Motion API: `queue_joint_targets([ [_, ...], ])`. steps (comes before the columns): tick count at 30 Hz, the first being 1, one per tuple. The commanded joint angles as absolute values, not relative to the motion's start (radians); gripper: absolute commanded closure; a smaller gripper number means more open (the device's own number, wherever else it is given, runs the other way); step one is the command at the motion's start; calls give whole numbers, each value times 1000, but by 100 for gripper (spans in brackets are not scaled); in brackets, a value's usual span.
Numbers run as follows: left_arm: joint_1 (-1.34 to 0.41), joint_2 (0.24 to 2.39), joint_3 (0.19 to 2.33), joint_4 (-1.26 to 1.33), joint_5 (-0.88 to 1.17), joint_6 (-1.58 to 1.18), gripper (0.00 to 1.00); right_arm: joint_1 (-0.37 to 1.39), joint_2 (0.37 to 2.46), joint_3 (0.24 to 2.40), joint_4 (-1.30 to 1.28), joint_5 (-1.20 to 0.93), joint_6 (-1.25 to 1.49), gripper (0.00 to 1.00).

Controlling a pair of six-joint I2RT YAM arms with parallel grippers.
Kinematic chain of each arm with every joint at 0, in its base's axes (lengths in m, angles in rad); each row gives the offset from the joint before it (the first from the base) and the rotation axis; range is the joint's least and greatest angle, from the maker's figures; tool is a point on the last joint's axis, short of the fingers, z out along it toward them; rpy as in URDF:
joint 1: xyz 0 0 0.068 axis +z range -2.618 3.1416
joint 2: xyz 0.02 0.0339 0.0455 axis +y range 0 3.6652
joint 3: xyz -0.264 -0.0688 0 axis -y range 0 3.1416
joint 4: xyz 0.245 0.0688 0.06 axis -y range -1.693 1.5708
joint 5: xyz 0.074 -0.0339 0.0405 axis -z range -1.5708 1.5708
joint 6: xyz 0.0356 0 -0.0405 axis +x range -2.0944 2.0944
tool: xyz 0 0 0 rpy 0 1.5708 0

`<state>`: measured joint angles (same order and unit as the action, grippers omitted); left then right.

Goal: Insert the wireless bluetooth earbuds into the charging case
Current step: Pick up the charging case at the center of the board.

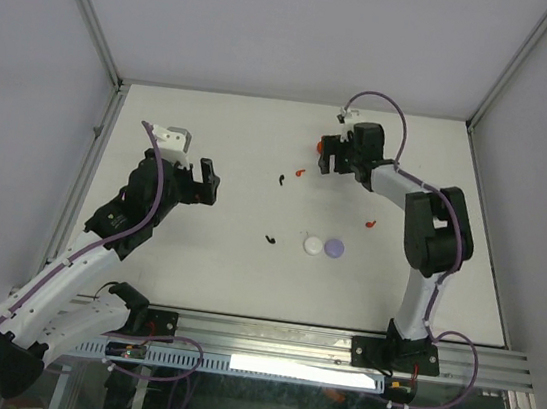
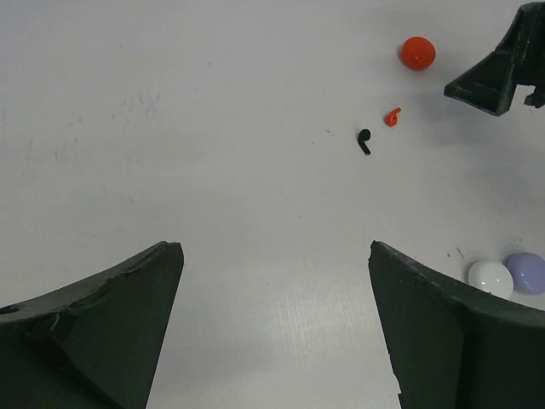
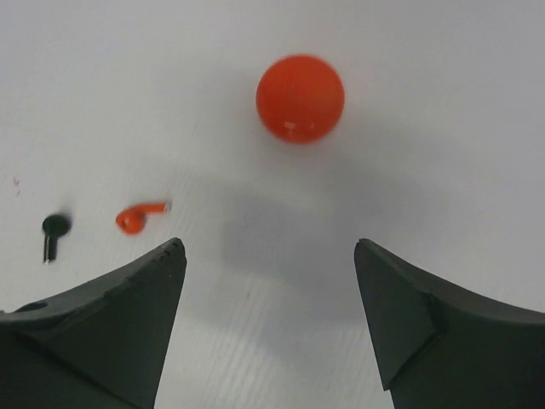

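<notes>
My right gripper should move outward and down until its open fingers are on both sides of the red round charging case (image 1: pixel 319 147) (image 3: pixel 300 98), because it lies on the table beyond the fingers.
A red round charging case (image 3: pixel 300 98) lies on the white table just ahead of my right gripper (image 3: pixel 270 243), which stands open and empty above the table. To its left lie a red earbud (image 3: pixel 136 217) and a black earbud (image 3: pixel 53 232). In the top view a second red earbud (image 1: pixel 371 221) lies right of centre and a second black earbud (image 1: pixel 270 239) lies near the middle. My left gripper (image 2: pixel 274 247) hovers open over bare table at the left, far from the red case (image 2: pixel 418 53), with nothing between its fingers.
A white round case (image 1: pixel 312 244) and a lilac round case (image 1: pixel 335 246) sit side by side near the table's middle. The enclosure's metal frame (image 1: pixel 93 156) borders the table at the left, right and back.
</notes>
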<state>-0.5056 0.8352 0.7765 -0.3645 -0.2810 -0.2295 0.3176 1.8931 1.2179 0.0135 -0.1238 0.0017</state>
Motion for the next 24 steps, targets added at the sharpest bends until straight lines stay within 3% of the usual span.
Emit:
queue_joint_targets([
  [1, -490, 824, 775, -311, -261, -238, 7, 304, 2023, 1400, 140, -140, -136, 18],
  [12, -482, 835, 775, -310, -259, -232, 7, 276, 2269, 1653, 103, -233, -153, 25],
  [24, -474, 830, 773, -310, -219, -233, 9, 285, 2320, 1703, 53, -218, -201, 44],
])
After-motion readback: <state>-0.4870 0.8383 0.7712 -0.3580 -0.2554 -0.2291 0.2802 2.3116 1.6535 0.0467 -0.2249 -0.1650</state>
